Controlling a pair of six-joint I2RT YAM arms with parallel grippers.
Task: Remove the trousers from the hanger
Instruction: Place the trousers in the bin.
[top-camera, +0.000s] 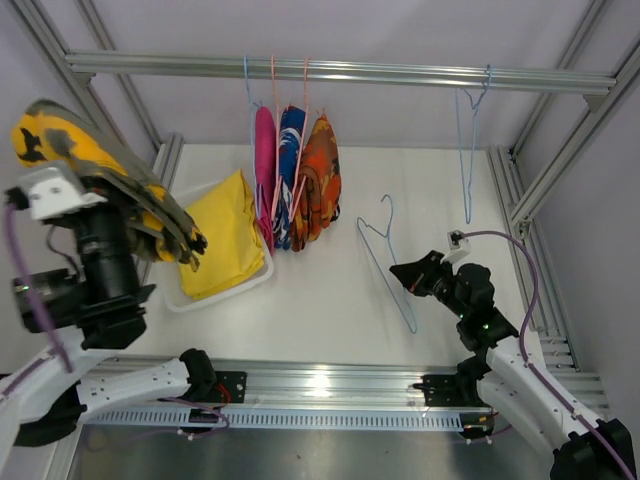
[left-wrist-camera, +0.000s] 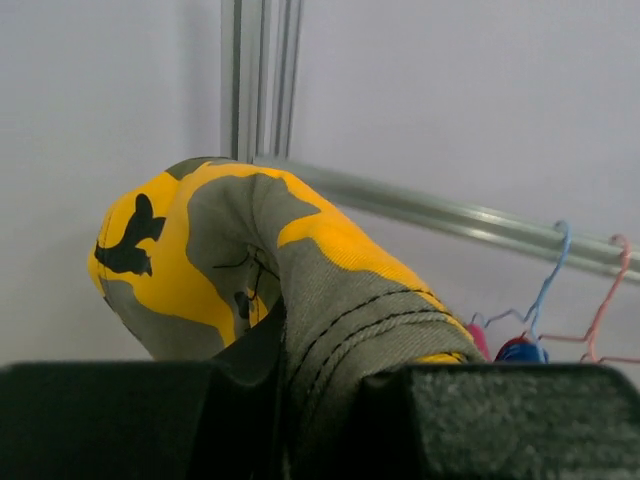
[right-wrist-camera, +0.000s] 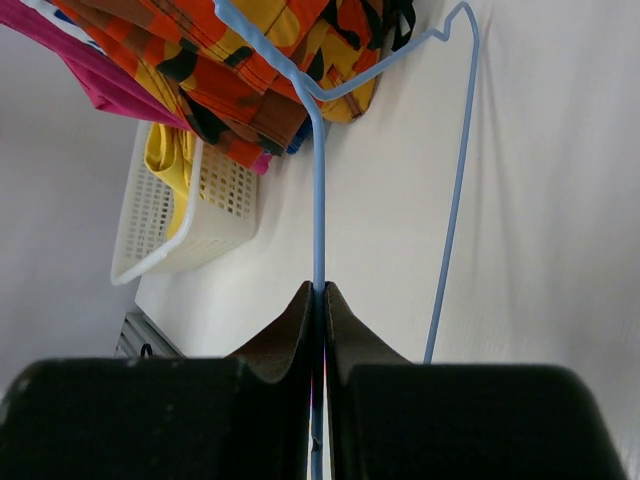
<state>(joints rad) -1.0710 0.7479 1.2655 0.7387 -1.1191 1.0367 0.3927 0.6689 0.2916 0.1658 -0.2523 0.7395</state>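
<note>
The white basket already holds the plain yellow trousers (top-camera: 225, 230). So I will lower my left gripper over that basket, tilting its fingers downward, and let go of the camouflage trousers.
My left gripper (top-camera: 75, 165) is raised high at the left and is shut on the yellow-and-dark camouflage trousers (top-camera: 60, 140), which drape over its fingers. In the left wrist view the cloth (left-wrist-camera: 250, 270) is pinched between the jaws (left-wrist-camera: 320, 400). My right gripper (top-camera: 410, 275) is shut on the wire of an empty blue hanger (top-camera: 385, 260) just above the table, as the right wrist view (right-wrist-camera: 320, 300) also shows. The pink (top-camera: 264, 170), blue-and-white (top-camera: 291, 160) and orange camouflage (top-camera: 322, 175) trousers hang on hangers from the rail (top-camera: 400, 75). The plain yellow trousers (top-camera: 225, 230) lie in a white basket (top-camera: 215, 295).
A second empty blue hanger (top-camera: 468, 150) hangs from the rail at the right. Aluminium frame posts stand at both sides, and the table's side rails run along its left and right edges. The basket (right-wrist-camera: 190, 220) sits at the table's left.
</note>
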